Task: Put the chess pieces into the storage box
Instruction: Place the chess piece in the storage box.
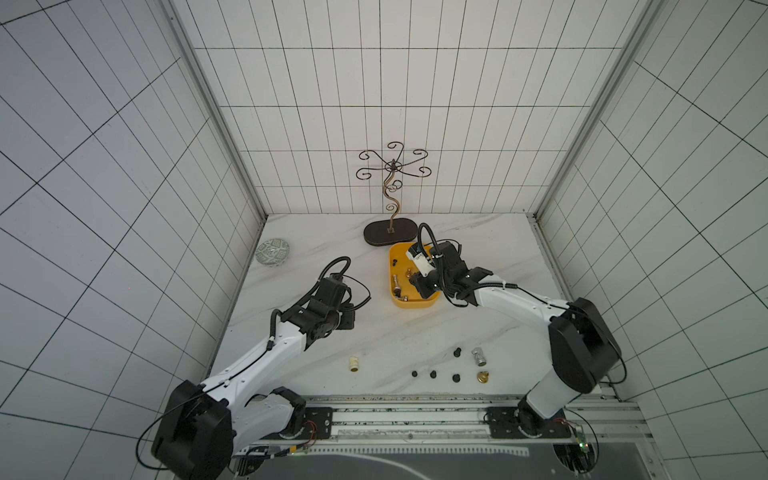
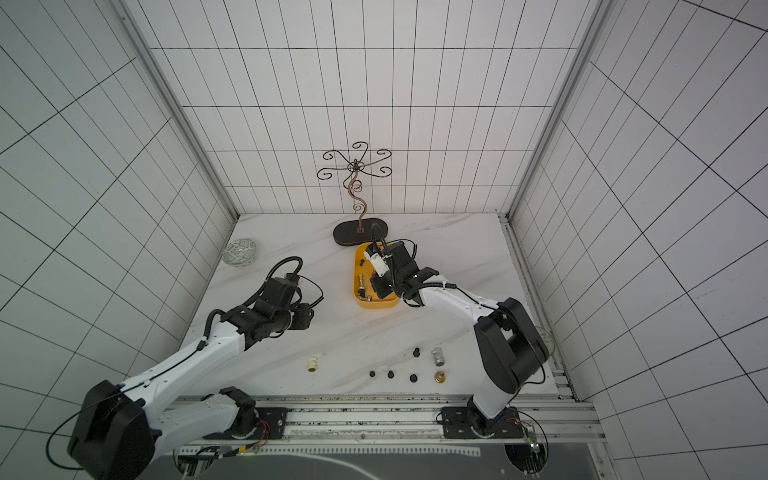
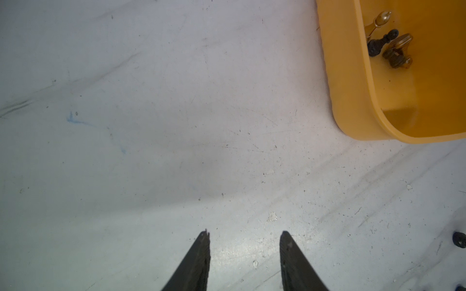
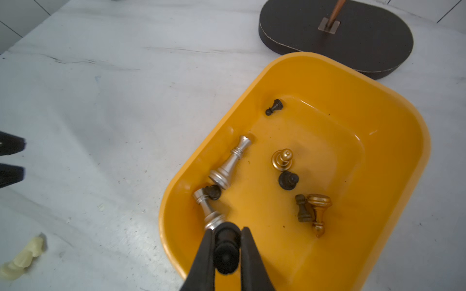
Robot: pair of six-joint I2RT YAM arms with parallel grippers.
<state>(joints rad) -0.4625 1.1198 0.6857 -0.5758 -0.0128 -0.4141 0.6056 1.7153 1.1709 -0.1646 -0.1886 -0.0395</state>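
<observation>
My right gripper holds the black pawn and will next lower it toward the box's bare bottom between the silver and gold pieces and release it in that empty spot.
The yellow storage box (image 1: 392, 286) sits mid-table in both top views, and my right wrist hangs over it. In the right wrist view my right gripper (image 4: 227, 230) is shut on a black pawn (image 4: 226, 249) above the box's near end. Inside lie silver pieces (image 4: 230, 162), gold pieces (image 4: 282, 158) and black pawns (image 4: 288, 180). My left gripper (image 3: 244, 233) is open over bare table, left of the box (image 3: 343, 75). Near the front edge lie a cream piece (image 1: 353, 364), several black pawns (image 1: 433, 375), a silver piece (image 1: 479, 356) and a gold piece (image 1: 482, 377).
A wire stand on a dark oval base (image 1: 390, 232) stands just behind the box, almost touching it. A green-white patterned bowl (image 1: 273, 251) sits at the far left edge. Tiled walls close three sides, and a metal rail (image 1: 415, 409) runs along the front.
</observation>
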